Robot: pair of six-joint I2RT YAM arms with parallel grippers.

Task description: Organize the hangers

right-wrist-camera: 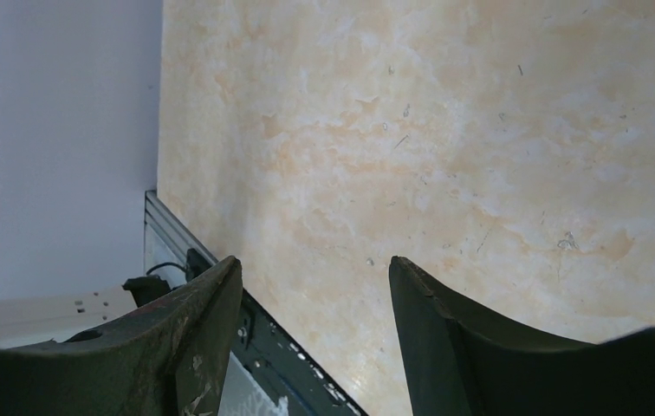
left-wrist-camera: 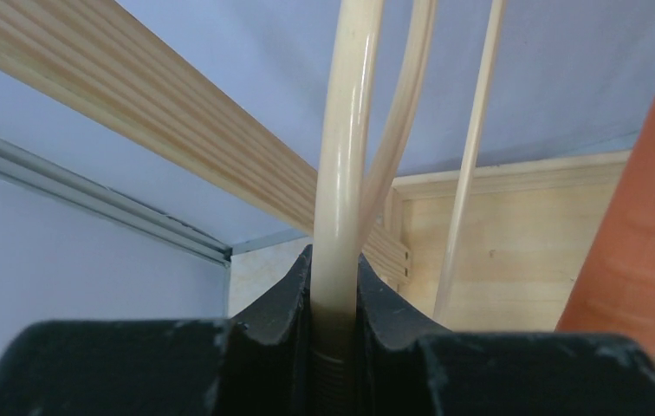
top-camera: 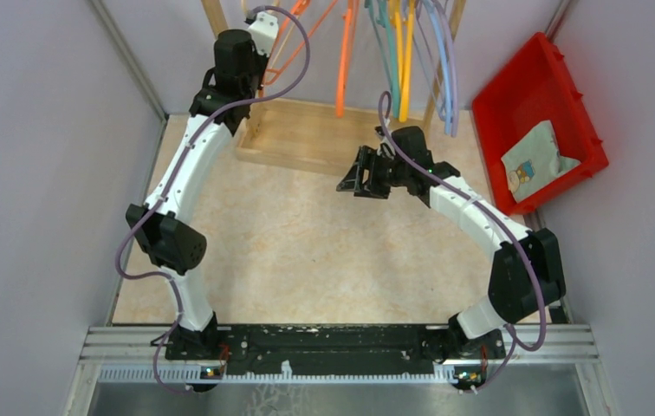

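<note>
My left gripper carries the beige hanger outward at the rack point(top-camera: 265, 62) point(left-wrist-camera: 338, 282) beside the orange hangers next and opens.
Several hangers hang from the wooden rack at the back: orange point(top-camera: 341, 61), teal point(top-camera: 389, 43), yellow point(top-camera: 406, 61) and lavender and light blue point(top-camera: 445, 69). My left gripper point(top-camera: 263, 26) is raised at the rack's left end. In the left wrist view it point(left-wrist-camera: 335, 260) is shut on the thick arm of a beige hanger point(left-wrist-camera: 341, 156), which runs upward between the jaws, with an orange hanger point(left-wrist-camera: 653, 243) at the right. My right gripper point(top-camera: 354, 178) hovers over the table in front of the rack; it point(right-wrist-camera: 315, 269) is open and empty.
The rack's wooden base point(top-camera: 307, 134) stands at the back of the table, and a slanted wooden rail point(left-wrist-camera: 177, 121) shows in the left wrist view. A red bin point(top-camera: 567, 95) holding a white packet point(top-camera: 536, 160) sits at the right. Grey walls close both sides.
</note>
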